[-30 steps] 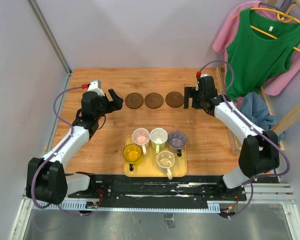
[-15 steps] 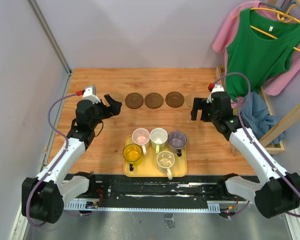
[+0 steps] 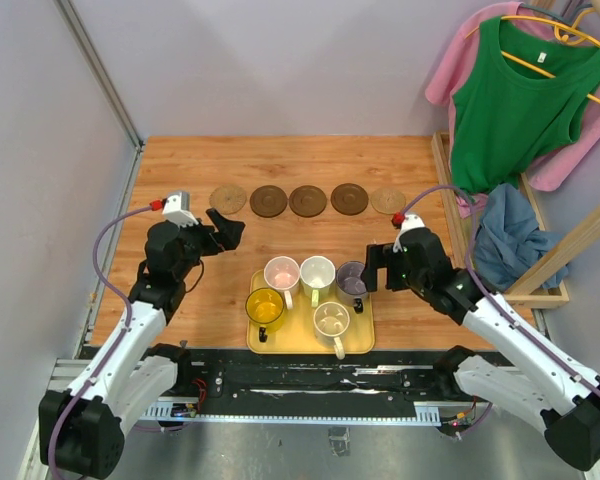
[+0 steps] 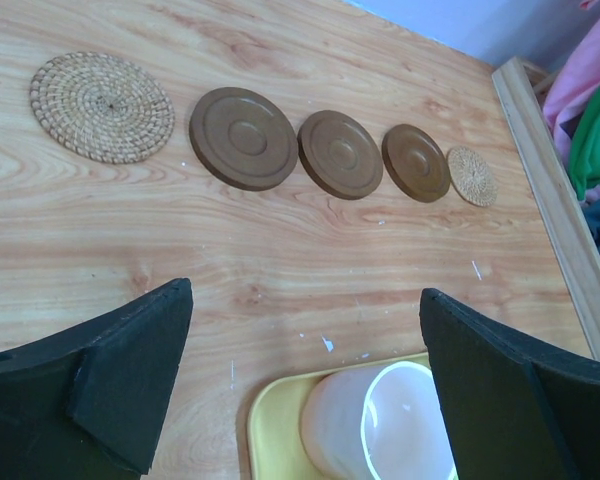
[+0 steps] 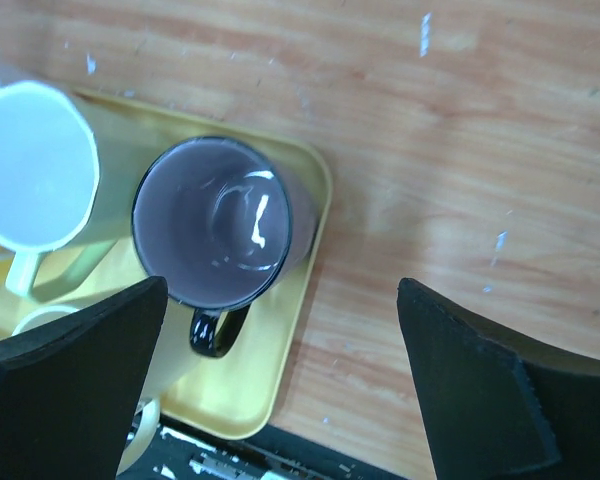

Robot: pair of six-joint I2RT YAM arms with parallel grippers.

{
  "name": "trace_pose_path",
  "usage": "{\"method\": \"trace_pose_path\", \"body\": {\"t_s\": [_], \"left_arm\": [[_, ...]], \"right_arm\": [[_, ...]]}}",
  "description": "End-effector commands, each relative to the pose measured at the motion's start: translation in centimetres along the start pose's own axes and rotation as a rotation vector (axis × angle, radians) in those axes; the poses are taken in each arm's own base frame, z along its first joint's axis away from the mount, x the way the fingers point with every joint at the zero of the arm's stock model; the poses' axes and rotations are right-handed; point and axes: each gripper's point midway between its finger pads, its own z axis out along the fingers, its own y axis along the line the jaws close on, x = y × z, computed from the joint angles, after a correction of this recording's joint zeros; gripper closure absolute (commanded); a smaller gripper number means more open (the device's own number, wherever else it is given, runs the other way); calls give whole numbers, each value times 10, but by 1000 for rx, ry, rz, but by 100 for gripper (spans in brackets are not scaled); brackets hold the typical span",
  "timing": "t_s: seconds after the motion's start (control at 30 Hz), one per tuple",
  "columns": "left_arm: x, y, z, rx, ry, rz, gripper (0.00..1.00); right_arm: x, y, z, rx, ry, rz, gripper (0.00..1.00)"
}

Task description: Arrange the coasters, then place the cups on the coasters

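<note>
I should next move my right gripper down and to the left in the top view, onto the grey-purple cup's black handle. The cup's handle is below my right gripper and juts back.
Five coasters lie in a row across the table: tan [image 3: 228, 198], three dark brown [image 3: 268, 200] [image 3: 307, 200] [image 3: 349, 198], and tan [image 3: 388, 200]. The cups stand in the yellow tray [image 3: 310, 347]: pink [image 3: 281, 273], green-white [image 3: 317, 272], grey-purple [image 3: 353, 278], yellow [image 3: 265, 306], cream [image 3: 332, 320]. My left gripper [image 3: 225, 228] is open and empty, left of the tray, with the pink cup [image 4: 380, 430] just ahead of it. My right gripper [image 3: 375, 270] hangs open and empty by the tray's right edge, beside the grey-purple cup [image 5: 212, 222].
A wooden rail [image 3: 445, 190] borders the table's right side. Beyond it hang a green top [image 3: 520, 100] and pink garment, with a blue cloth [image 3: 510, 235] below. Walls close the left and far sides.
Both grippers have pulled back from the ends of the coaster row toward the tray, uncovering a tan coaster at each end. The right one now sits beside the grey-purple cup.
</note>
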Motion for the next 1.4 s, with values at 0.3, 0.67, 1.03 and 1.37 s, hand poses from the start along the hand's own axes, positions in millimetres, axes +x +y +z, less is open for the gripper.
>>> {"method": "trace_pose_path", "body": {"t_s": [0.3, 0.67, 1.03, 1.37], "left_arm": [[8, -7, -4, 56, 15, -21, 0], [18, -3, -3, 60, 14, -32, 0], [23, -1, 0, 66, 15, -35, 0], [28, 0, 1, 68, 24, -46, 0]], "right_arm": [[54, 36, 7, -18, 144, -53, 3], [79, 36, 24, 20, 217, -65, 16], [88, 39, 45, 61, 252, -91, 31], [92, 40, 50, 93, 273, -104, 43]]}}
